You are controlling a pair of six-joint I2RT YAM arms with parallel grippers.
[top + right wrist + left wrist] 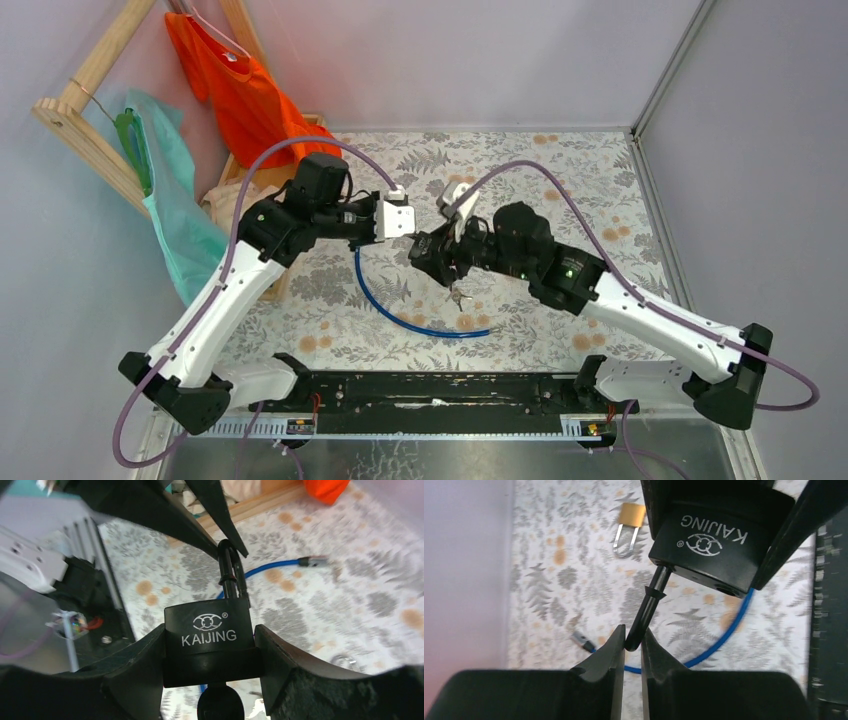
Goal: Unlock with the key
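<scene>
The black shackle (231, 575) is clear of its hole, so my right gripper will next tilt downward and lower the padlock onto the cloth between blue cable and brass padlock (296, 632).
My right gripper (428, 247) (210, 652) is shut on the body of a black padlock marked KAIJING (207, 635) (719, 540) and holds it above the table. The key's black head (220, 705) sticks out of the padlock's underside, between my right fingers. The black shackle (647, 607) (231, 575) rises from one side of the body; an empty hole (724, 587) shows beside it. My left gripper (403, 224) (633, 641) is shut on the shackle's far end, facing the right gripper.
A blue cable (400, 315) (729, 625) curves on the patterned tablecloth below the grippers. A small brass padlock (630, 520) lies beyond. Small silver keys (458, 295) lie under the right gripper. A wooden rack (80, 110) with orange and teal clothes stands at the back left.
</scene>
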